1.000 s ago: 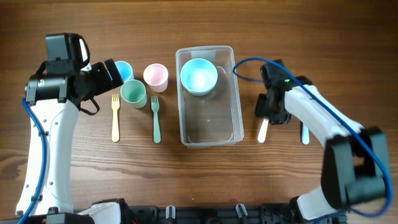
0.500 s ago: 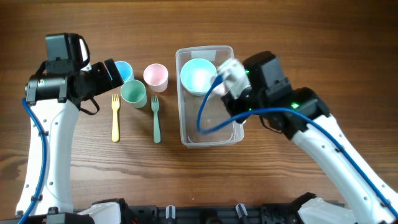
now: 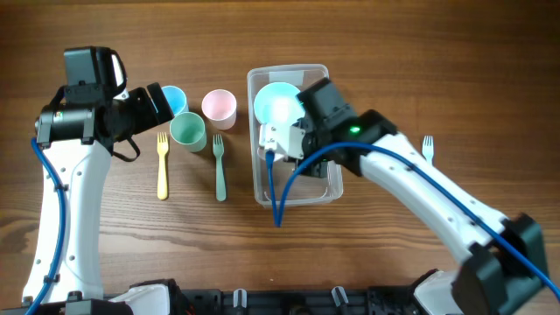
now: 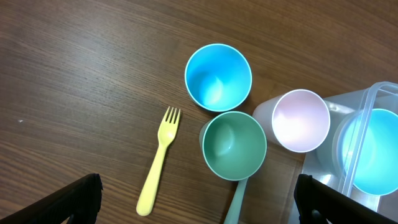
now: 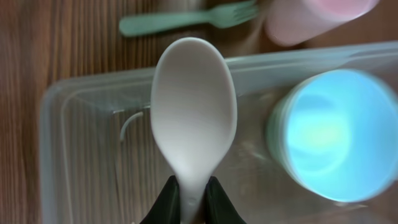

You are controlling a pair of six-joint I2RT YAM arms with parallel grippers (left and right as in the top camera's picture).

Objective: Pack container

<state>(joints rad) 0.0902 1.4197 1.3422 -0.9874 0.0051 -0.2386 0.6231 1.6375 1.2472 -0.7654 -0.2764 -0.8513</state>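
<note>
My right gripper lowers into the container's open near end next and releases the white spoon on the container's bottom. The light blue bowl takes the far end.
The clear plastic container stands at the table's middle with a light blue bowl in its far end. My right gripper is shut on a white spoon and holds it above the container's inside, bowl end forward. The right wrist view shows the container's rim and the light blue bowl below the spoon. My left gripper is open and empty above the cups left of the container.
A blue cup, pink cup and green cup stand left of the container. A yellow fork and green fork lie in front of them. A blue fork lies right, partly under my right arm.
My right gripper took the white spoon off the table right of the container and carried it left, over the container. The left arm has not moved.
</note>
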